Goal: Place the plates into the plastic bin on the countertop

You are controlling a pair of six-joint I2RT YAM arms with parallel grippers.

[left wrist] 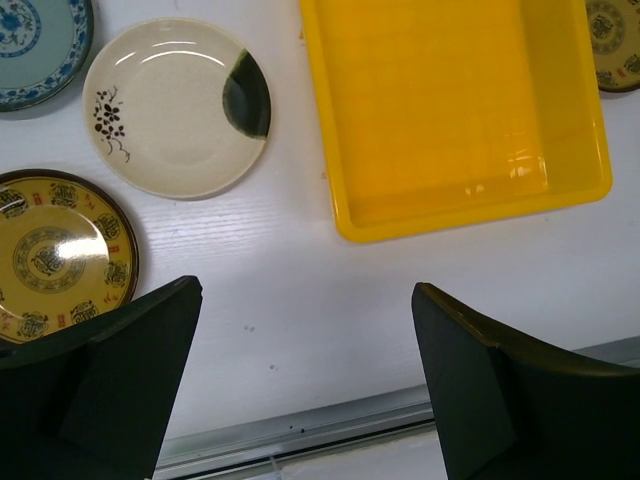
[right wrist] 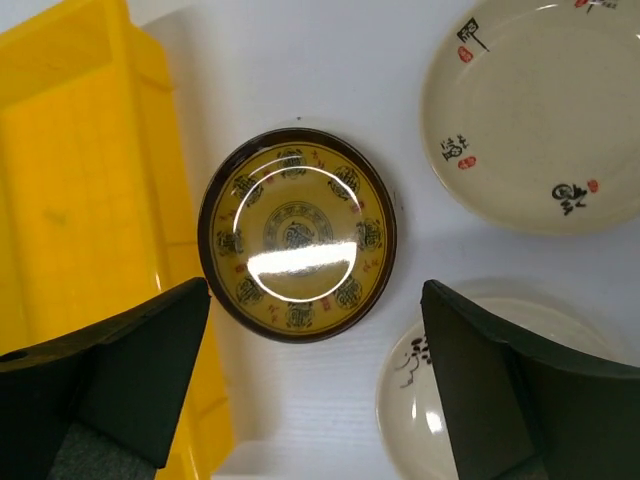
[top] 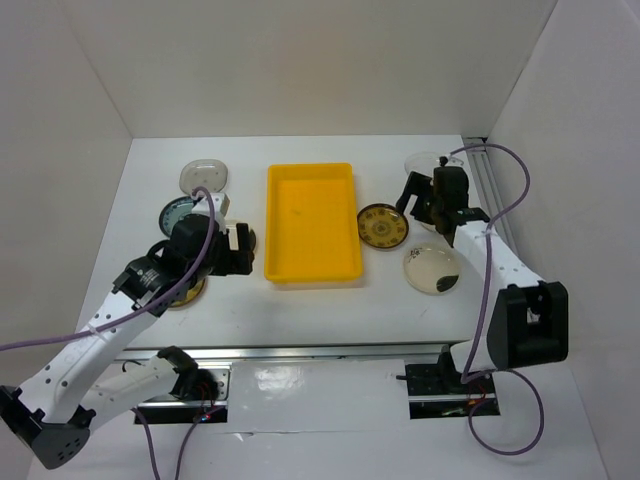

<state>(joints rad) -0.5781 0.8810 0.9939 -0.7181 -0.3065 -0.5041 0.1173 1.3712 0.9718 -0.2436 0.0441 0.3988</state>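
Note:
I will lower my right gripper next and close on the yellow-brown plate's rim facing the cream lettered plate, as the bin's side crowds one side of the yellow-brown plate.
The yellow plastic bin (top: 312,222) lies empty mid-countertop; it also shows in the left wrist view (left wrist: 455,110) and the right wrist view (right wrist: 80,200). My left gripper (top: 240,250) is open and empty over bare countertop, left of the bin's near corner (left wrist: 305,330). Near it lie a cream plate with a dark spot (left wrist: 180,105), a teal plate (left wrist: 35,45) and a yellow-brown plate (left wrist: 55,255). My right gripper (top: 420,207) is open and empty by the right edge of another yellow-brown plate (right wrist: 297,235). A cream lettered plate (right wrist: 540,110) and a cream flowered plate (right wrist: 470,400) lie to its right.
A grey plate (top: 205,177) lies at the far left. White walls bound the countertop on three sides. A metal rail (top: 300,352) runs along the near edge. Purple cables trail from both arms, and a rail (top: 490,185) runs along the right wall.

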